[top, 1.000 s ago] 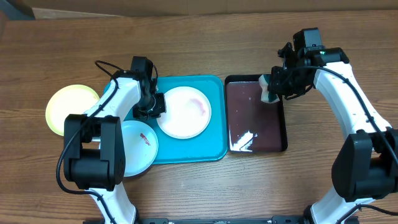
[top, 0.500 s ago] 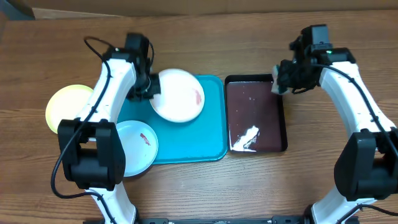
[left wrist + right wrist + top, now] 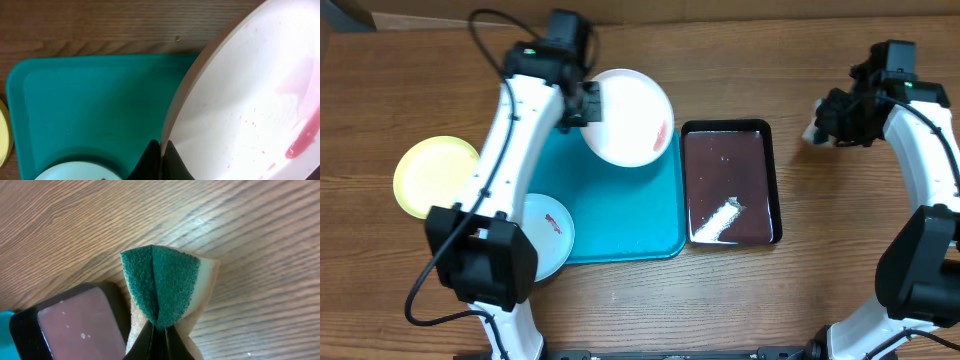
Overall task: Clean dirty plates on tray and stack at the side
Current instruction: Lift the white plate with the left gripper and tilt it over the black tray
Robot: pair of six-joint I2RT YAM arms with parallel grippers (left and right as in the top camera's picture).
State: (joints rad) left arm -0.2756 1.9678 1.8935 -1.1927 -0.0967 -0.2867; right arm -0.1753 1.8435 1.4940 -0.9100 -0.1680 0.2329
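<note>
The left gripper tips the plate over the black tray next, lowers it beside the yellow-green plate's near edge (image 3: 417, 211) and releases it, since a red smear marks the plate.
My left gripper (image 3: 588, 106) is shut on the left rim of the white plate (image 3: 630, 118) and holds it raised and tilted over the far right corner of the turquoise tray (image 3: 620, 215). A red smear (image 3: 663, 133) marks the plate's right side. In the left wrist view the gripper (image 3: 161, 150) pinches the plate's (image 3: 250, 100) edge. A light blue plate (image 3: 545, 235) with a red smear lies at the tray's near left corner. The yellow-green plate (image 3: 435, 175) rests on the table left of the tray. My right gripper (image 3: 823, 127) is shut on a green-and-tan sponge (image 3: 160, 285) above bare wood.
A black glossy tray (image 3: 730, 185) with a shiny dark brown base and a white streak of reflected light sits right of the turquoise tray. In the right wrist view the black tray's corner (image 3: 75, 325) lies just left of the sponge. A cardboard edge runs along the table's far side.
My left gripper lifted the white plate off the tray and carried it toward the far right. My right gripper moved the sponge rightward, off the black tray and over the wood.
</note>
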